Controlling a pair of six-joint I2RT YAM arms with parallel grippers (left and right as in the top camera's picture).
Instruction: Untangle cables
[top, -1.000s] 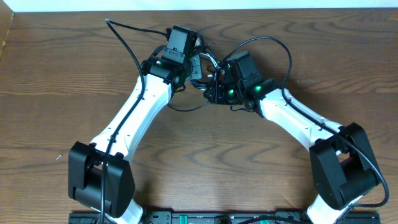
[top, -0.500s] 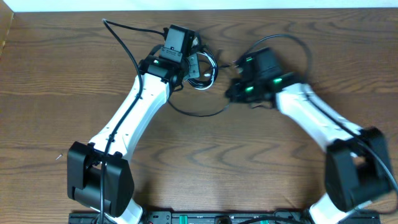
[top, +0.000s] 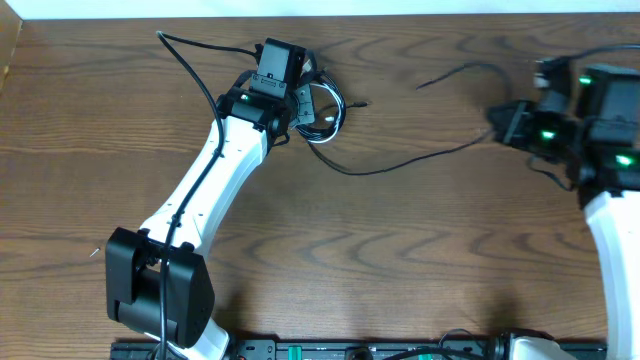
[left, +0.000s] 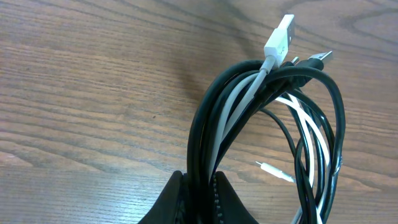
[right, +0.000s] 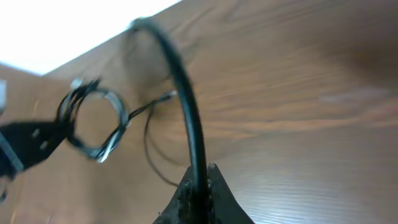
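My right gripper will next go down and to the right in the overhead view to release the cable on bare wood, as it curves slack from the coil.
A coil of black and white cables lies at the back of the table, and my left gripper is shut on it. In the left wrist view the jaws pinch several black strands and a white one. A white USB plug and a black plug stick out at the top. My right gripper, far to the right, is shut on one black cable that runs back to the coil. That cable rises from the shut right gripper. Its free end is up in the air.
The left arm's own thick black cable arches over the back left of the wooden table. The table's back edge meets a white surface. The left arm's base stands at the front left.
My right gripper has shut on a black cable and swung far to the right, drawing it out of the coil. The left gripper keeps hold of the coil, shifted slightly left.
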